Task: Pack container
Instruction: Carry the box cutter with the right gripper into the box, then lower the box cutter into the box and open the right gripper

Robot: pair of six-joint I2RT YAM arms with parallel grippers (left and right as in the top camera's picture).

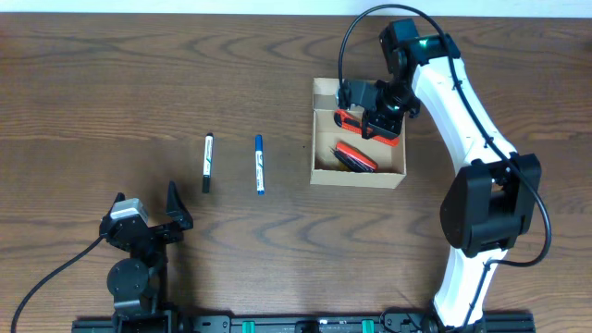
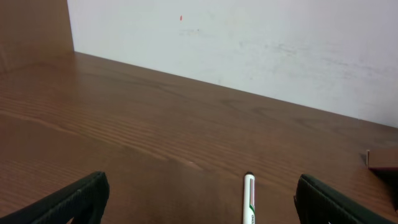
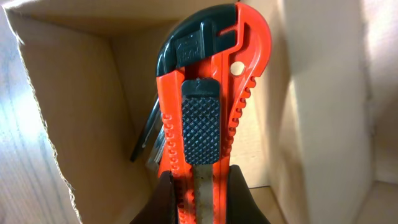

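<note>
The knife [image 3: 205, 93] should be released at the bare bottom of the box beside the orange tool [image 3: 252, 148], so my right gripper will next go down and slightly back to there.
The container [image 1: 357, 178] is a light-tan cardboard box, open on the table right of centre. In the right wrist view its inner wall [image 3: 81, 99] shows. My right gripper [image 1: 381, 118] hangs over the box's far end, shut on an orange utility knife [image 3: 205, 93] that lies roughly level across it. An orange tool [image 1: 355, 155] and dark items lie on the box floor. Near the table's front left, my left gripper [image 1: 146, 203] stands open with nothing in it. In the left wrist view a white marker [image 2: 249, 200] lies between its fingers [image 2: 82, 199], untouched.
A black-capped white marker [image 1: 207, 163] and a blue-capped white marker [image 1: 260, 165] lie side by side on the wooden table left of the box. The box's flap [image 1: 326, 92] stands open at its far side.
</note>
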